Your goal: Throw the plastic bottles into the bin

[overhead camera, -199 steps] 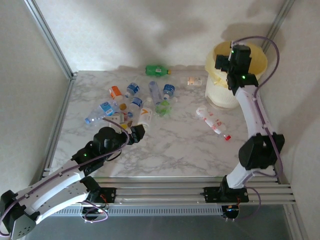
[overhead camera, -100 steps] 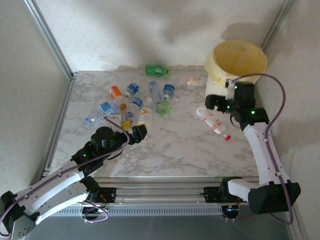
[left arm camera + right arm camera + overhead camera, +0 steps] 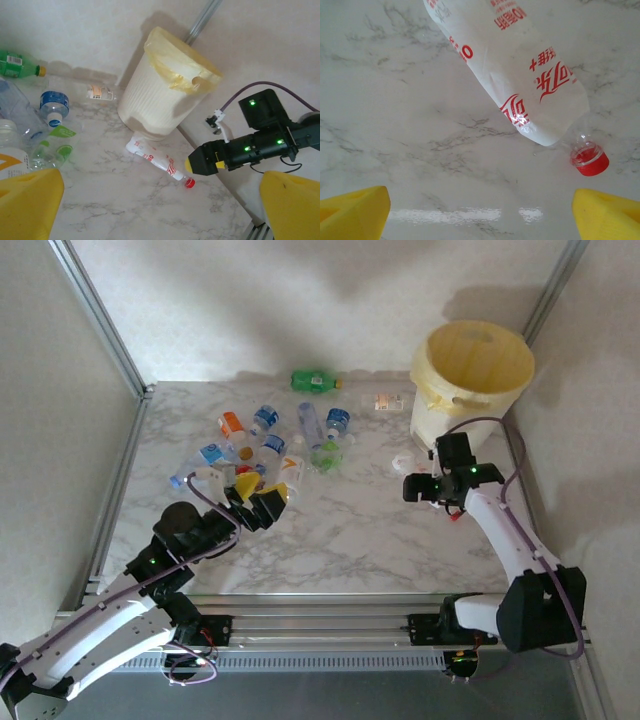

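My right gripper should next turn its open fingers to straddle the crushed bottle's angled label end by the red cap, then go down.
A crushed clear bottle with a white label with red lettering (image 3: 520,65) and a red cap (image 3: 590,161) lies on the marble table near the foot of the bin (image 3: 470,370). My right gripper (image 3: 480,220) hangs open just above the table at the cap end of this bottle (image 3: 157,160), touching nothing. Several more plastic bottles (image 3: 270,445) lie in a cluster at the table's centre-left. My left gripper (image 3: 262,490) is open and empty just in front of that cluster, its yellow fingertips (image 3: 27,205) wide apart. The cream bin (image 3: 170,85) has a yellow bag liner.
A green bottle (image 3: 315,381) lies at the table's back edge, and a small flattened bottle (image 3: 388,401) lies left of the bin. A metal frame post (image 3: 100,315) runs along the left side. Bare marble (image 3: 340,530) spans the table's front middle.
My right arm has come down from over the bin to the table beside the red-labelled bottle. My left gripper has drawn back slightly toward the left.
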Robot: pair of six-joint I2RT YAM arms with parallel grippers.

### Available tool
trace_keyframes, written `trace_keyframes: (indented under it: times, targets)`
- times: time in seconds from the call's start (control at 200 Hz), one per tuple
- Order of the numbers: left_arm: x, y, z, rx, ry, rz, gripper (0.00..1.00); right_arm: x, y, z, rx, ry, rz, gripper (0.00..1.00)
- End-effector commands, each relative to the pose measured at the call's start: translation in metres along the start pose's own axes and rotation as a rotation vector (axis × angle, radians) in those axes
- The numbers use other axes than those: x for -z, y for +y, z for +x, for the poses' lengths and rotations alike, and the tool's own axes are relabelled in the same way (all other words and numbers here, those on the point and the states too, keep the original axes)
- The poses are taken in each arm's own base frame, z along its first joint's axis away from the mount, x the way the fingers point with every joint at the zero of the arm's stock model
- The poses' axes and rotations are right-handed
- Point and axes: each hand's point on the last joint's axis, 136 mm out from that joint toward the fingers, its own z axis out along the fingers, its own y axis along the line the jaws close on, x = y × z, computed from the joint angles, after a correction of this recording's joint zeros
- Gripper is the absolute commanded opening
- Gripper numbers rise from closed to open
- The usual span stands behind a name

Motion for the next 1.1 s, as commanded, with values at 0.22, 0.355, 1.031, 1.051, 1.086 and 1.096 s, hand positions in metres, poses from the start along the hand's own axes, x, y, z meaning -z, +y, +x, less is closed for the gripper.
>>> trace_keyframes:
  times: [0.22, 0.355, 1.031, 1.051, 1.086, 1.096]
  targets:
    - [0.006, -0.002, -0.01, -0.036, -0.034, 0.003, 1.0, -0.041, -0.017, 0.019, 0.151, 0.148, 0.227, 0.91]
    - [0.006, 0.001, -0.01, -0.04, -0.036, -0.018, 1.0, -0.054, -0.028, 0.019, 0.178, 0.166, 0.316, 0.89]
    - [-0.001, 0.004, -0.008, -0.047, 0.002, -0.048, 1.0, -0.102, -0.041, -0.01, 0.26, 0.156, 0.453, 0.81]
    - [-0.001, 0.004, -0.007, -0.047, 0.003, -0.046, 1.0, -0.102, -0.042, -0.01, 0.26, 0.156, 0.453, 0.8]
    - [-0.002, 0.004, -0.007, -0.047, 0.002, -0.046, 1.0, -0.104, -0.042, -0.011, 0.264, 0.158, 0.453, 0.8]
    - [-0.002, 0.004, -0.007, -0.047, 0.002, -0.046, 1.0, -0.104, -0.042, -0.011, 0.265, 0.159, 0.453, 0.8]
